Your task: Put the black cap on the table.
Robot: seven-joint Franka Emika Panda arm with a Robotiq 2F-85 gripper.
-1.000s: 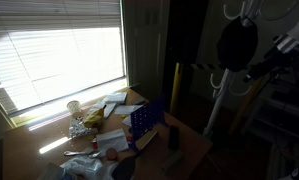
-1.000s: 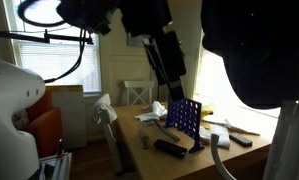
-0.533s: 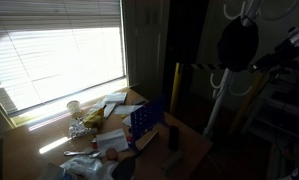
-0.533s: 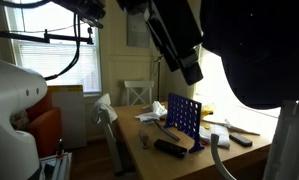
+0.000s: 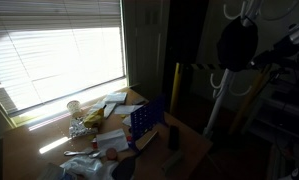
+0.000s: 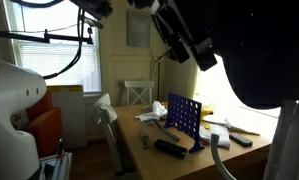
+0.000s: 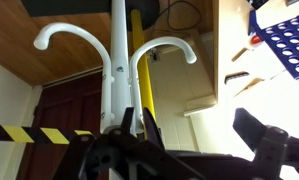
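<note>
My open gripper moves across onto the black cap's near edge and closes next, because the cap hangs just beside it with a gap between them.
The black cap hangs as a dark rounded blob high on a white coat stand, well to the right of the table. It fills the right of an exterior view. My gripper is just beside the cap and apart from it, also seen in an exterior view. In the wrist view my gripper is open and empty, its dark fingers below the stand's white hooks. The cap does not show there.
The light-brown table carries a blue upright grid with holes, papers, a pale cup and a small black block lying flat. A yellow pole stands behind it. A bright blinded window is at the left.
My arm has swung across toward the hanging cap, with the gripper now near its edge. The cap and the table's things have not moved.
</note>
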